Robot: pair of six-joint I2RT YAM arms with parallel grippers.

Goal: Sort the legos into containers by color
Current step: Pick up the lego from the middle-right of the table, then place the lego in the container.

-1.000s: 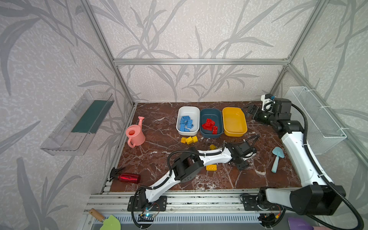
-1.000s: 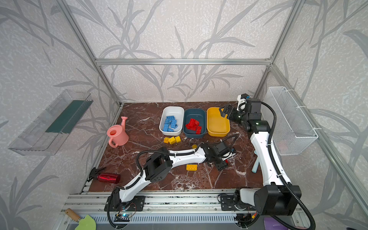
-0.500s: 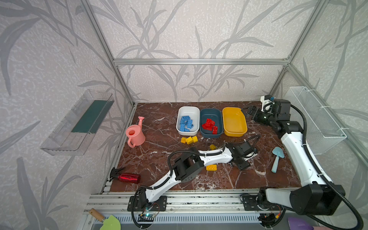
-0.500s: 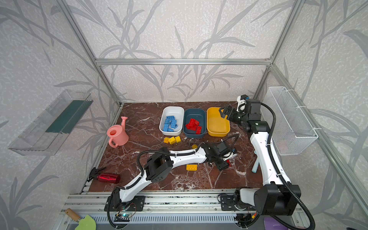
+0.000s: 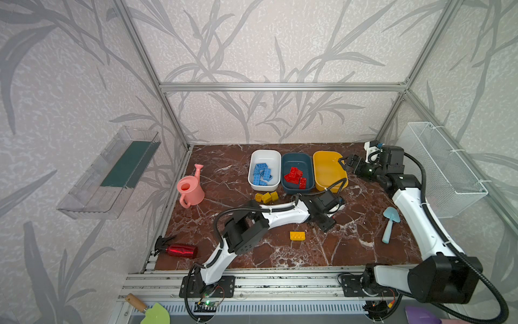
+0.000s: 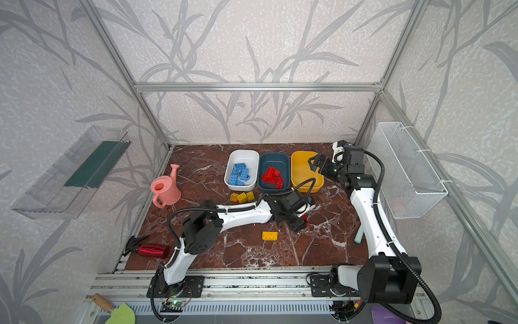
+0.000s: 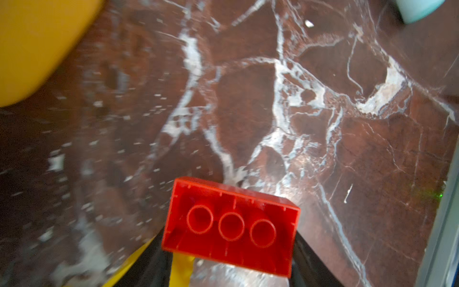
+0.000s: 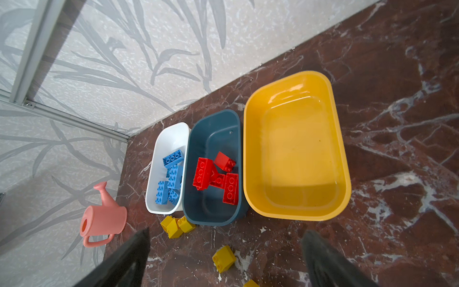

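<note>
My left gripper holds the red oblong lego and should next rise outward over the bare far end of the teal container [image 5: 297, 156] to let it go, because other red legos are inside.
My left gripper [image 6: 301, 223] hangs low over the marble floor in front of the tubs, shut on a red oblong lego [image 7: 231, 226] held with its hollow underside facing the wrist camera. My right gripper [image 5: 349, 164] hovers open and empty at the right rim of the yellow container [image 5: 326, 171], which has no bricks in it. The white container [image 5: 265, 153] holds several blue legos [image 5: 262, 174]. The teal container [image 5: 297, 156] holds several red legos [image 5: 294, 175]. Three yellow legos [image 5: 266, 197] lie in front of the tubs. A yellow oblong [image 5: 297, 235] lies nearer the front, and a yellow square [image 8: 223, 258] sits between them.
A pink watering can [image 5: 190, 189] stands at the left. A red spray bottle [image 5: 179, 250] lies at the front left corner, and a light blue trowel [image 5: 390, 221] lies beside the right arm. A white mesh basket [image 5: 440, 168] hangs on the right wall, a clear shelf [image 5: 112, 174] on the left.
The left jaws have drawn in onto the red lego. The right gripper has shifted slightly over the yellow container's rim.
</note>
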